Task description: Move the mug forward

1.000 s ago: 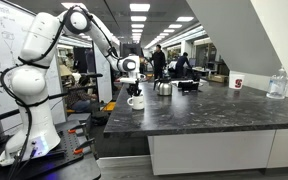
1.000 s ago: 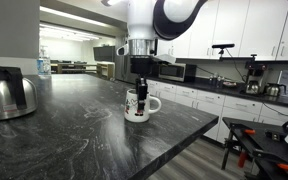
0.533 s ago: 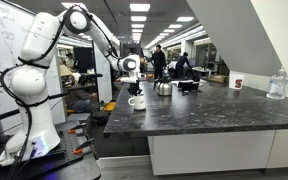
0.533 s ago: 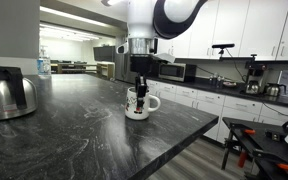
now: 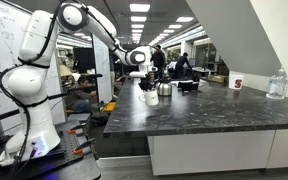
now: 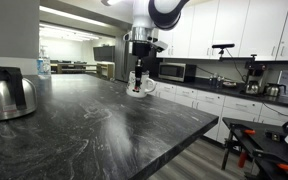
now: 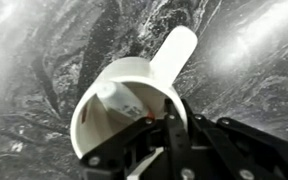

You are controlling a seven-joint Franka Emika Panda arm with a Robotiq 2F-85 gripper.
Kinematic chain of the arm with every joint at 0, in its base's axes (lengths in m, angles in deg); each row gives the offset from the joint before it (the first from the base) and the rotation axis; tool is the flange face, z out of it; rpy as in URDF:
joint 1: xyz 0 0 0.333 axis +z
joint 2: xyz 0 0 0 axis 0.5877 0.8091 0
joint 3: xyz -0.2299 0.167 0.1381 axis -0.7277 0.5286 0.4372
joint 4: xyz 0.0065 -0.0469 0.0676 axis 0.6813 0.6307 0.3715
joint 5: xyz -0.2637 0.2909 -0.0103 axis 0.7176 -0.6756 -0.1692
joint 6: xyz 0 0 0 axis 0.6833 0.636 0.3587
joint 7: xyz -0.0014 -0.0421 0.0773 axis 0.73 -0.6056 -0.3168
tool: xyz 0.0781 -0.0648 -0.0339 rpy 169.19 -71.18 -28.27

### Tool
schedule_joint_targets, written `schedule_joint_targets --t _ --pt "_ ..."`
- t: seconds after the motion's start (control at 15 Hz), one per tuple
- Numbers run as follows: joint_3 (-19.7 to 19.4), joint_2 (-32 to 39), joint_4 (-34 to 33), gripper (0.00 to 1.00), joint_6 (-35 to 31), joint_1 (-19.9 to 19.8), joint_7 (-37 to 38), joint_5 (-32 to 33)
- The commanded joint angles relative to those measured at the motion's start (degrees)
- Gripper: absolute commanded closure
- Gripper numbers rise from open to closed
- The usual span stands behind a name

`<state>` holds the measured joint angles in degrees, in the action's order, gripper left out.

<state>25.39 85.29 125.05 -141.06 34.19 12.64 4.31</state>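
My gripper will next carry the held mug (image 7: 119, 105) outward over the stone and lower it to stand upright there, since bare dark counter lies outward of the mug.
The small white mug (image 7: 119, 105) fills the wrist view, with its handle (image 7: 174, 50) pointing up and right. My gripper (image 7: 174, 128) is shut on the mug's rim, one finger inside and one outside. In both exterior views the gripper (image 6: 141, 72) holds the mug (image 6: 141, 86) upright, at or just above the dark stone counter (image 6: 104, 130). In an exterior view the mug (image 5: 150, 97) hangs under the gripper (image 5: 147, 85), close beside the shiny metal kettle (image 5: 164, 88).
The kettle also stands at the near left in an exterior view (image 6: 6, 92). A white cup with a red mark (image 5: 237, 83) and a clear water jug (image 5: 277, 84) stand at the counter's far end. The counter edge (image 5: 109, 125) drops off below the arm.
The gripper has carried the mug along the counter, away from the near corner and toward the kettle. The arm has stretched out further over the counter.
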Motion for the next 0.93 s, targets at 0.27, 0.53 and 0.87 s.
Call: schedule_joint_targets --t 0.27,0.53,0.87 --pt "0.05 7.72 -16.57 0.98 9.86 -2.42 -0.18 -4.11" --pt "-0.28 15.37 -25.35 0.98 13.35 -2.49 1.11 -3.84" --pt "0.34 22.09 -33.17 0.98 15.28 -3.55 0.16 -4.40"
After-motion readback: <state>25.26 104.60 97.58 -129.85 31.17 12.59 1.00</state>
